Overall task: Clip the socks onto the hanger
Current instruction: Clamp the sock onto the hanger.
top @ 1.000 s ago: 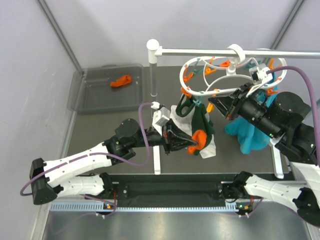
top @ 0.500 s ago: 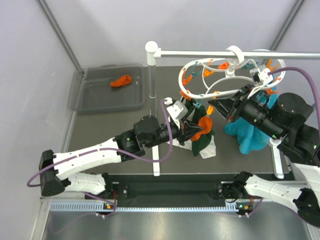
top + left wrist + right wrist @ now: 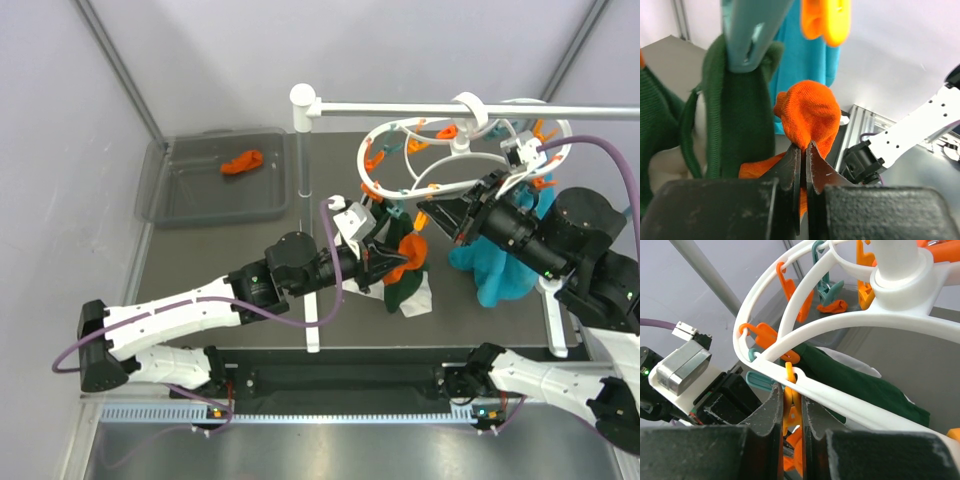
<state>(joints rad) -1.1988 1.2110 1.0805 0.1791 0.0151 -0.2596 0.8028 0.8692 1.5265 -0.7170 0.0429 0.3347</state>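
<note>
The orange clothespin hangs above my left gripper, so I need to lift that gripper next, bring the sock's top edge into the jaws of the orange clothespin [image 3: 419, 224] [image 3: 825, 35] and release the sock.
My left gripper [image 3: 392, 262] is shut on an orange sock [image 3: 809, 116] and holds it up under the white oval hanger [image 3: 452, 162], beside the hanging dark green cloth [image 3: 737, 120]. The sock also shows in the top view [image 3: 410, 252]. My right gripper [image 3: 792, 401] is shut on an orange clothespin [image 3: 790, 401] that hangs from the hanger's outer ring [image 3: 840, 402], squeezing its upper ends. The sock's orange fabric shows just below that pin. A second orange sock [image 3: 241, 163] lies in the grey tray [image 3: 170, 205] at the far left.
The hanger hangs from a white pole rail [image 3: 420, 103] on white posts [image 3: 303, 140]. A teal cloth [image 3: 497, 270] hangs at the right under the hanger. A white cloth [image 3: 418, 297] hangs behind the green one. Several other orange and teal pins ring the hanger.
My left arm has swung right and up, carrying the orange sock from low beside the green cloth to just under the hanger's ring. My right gripper has stayed at the ring.
</note>
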